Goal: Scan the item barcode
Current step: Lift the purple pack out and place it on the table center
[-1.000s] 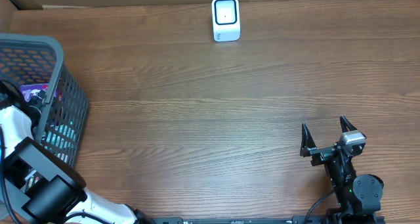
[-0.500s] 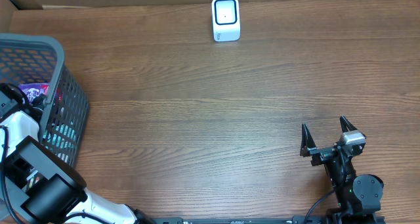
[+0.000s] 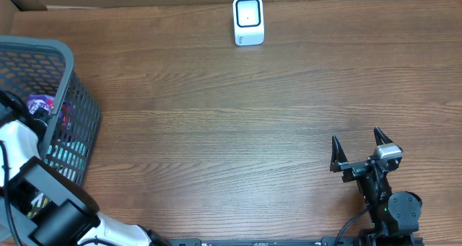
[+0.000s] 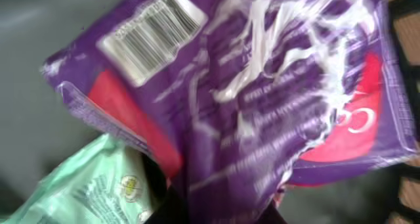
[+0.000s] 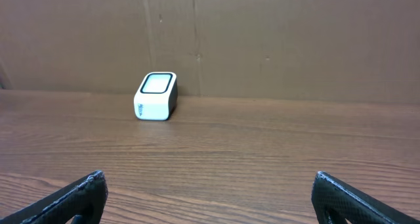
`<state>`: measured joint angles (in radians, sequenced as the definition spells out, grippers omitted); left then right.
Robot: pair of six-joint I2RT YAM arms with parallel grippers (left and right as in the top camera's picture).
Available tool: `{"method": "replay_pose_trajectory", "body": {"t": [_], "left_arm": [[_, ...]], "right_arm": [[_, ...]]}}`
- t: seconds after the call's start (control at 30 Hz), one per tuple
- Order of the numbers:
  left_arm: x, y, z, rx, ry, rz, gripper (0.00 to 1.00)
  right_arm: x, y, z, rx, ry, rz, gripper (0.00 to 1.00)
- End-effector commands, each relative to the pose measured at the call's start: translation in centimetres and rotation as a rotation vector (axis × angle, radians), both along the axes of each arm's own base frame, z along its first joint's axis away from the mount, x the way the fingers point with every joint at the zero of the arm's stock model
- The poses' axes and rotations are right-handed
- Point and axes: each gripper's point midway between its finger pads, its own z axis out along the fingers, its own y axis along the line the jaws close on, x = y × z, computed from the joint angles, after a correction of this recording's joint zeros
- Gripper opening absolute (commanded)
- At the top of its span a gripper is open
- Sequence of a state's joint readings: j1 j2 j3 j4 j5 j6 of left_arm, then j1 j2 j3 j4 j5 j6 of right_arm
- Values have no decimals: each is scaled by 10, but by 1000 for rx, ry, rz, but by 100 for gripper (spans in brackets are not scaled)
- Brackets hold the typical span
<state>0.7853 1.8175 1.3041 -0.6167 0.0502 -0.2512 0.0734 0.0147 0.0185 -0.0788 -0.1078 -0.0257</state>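
Observation:
I will lift the packet (image 4: 262,86) out of the basket (image 3: 72,62) with my left gripper next, then bring it down onto the table short of the scanner.
The item is a purple and red crinkly packet (image 4: 262,86) with a white barcode label (image 4: 152,32) at its upper left. It lies inside the grey basket (image 3: 72,62), where its purple (image 3: 40,102) shows through the mesh. My left gripper (image 4: 216,211) is down in the basket, its dark jaws shut on the packet's lower edge. The white scanner (image 3: 248,20) stands at the table's far edge, also in the right wrist view as the scanner (image 5: 156,96). My right gripper (image 3: 359,146) stands open near the front right, nothing between its fingertips (image 5: 79,194).
A pale green packet (image 4: 92,184) lies beside the purple one in the basket. A cardboard wall (image 5: 262,40) backs the table behind the scanner. Bare wooden tabletop (image 3: 238,130) stretches between the basket and the right arm.
My left gripper has closed on the purple packet inside the basket, and the basket has shifted slightly. The right arm has not moved.

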Motion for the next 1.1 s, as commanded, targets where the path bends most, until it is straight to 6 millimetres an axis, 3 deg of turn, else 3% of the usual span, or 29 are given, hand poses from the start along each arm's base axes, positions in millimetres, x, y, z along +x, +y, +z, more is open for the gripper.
{"method": "replay_pose_trajectory", "body": {"t": [0.0,0.17,0.27,0.37,0.47,0.6,0.73,0.87,1.07], "left_arm": [[14,12,109,161,-149,-5,4],[-1,-3,219,282,-270,-7,4],[-18,-21,275,353,-343,-6,4],[-33,-50,314,372,-426,-47,4],[-40,-94,333,330,-509,-144,4],[-48,-148,330,247,-508,-289,4],[-39,-204,306,122,-456,-517,4],[-22,-262,273,49,-394,-809,4],[-1,-323,208,-63,-231,-1047,4]], "right_arm": [[0,2,-1,3,-6,10,100],[0,2,-1,3,-6,10,100],[0,2,-1,3,-6,10,100],[0,2,-1,3,-6,10,100],[0,2,-1,3,-6,10,100],[0,2,-1,3,-6,10,100],[0,2,-1,3,-6,10,100],[0,2,-1,3,-6,10,100],[0,2,-1,3,-6,10,100]]}}
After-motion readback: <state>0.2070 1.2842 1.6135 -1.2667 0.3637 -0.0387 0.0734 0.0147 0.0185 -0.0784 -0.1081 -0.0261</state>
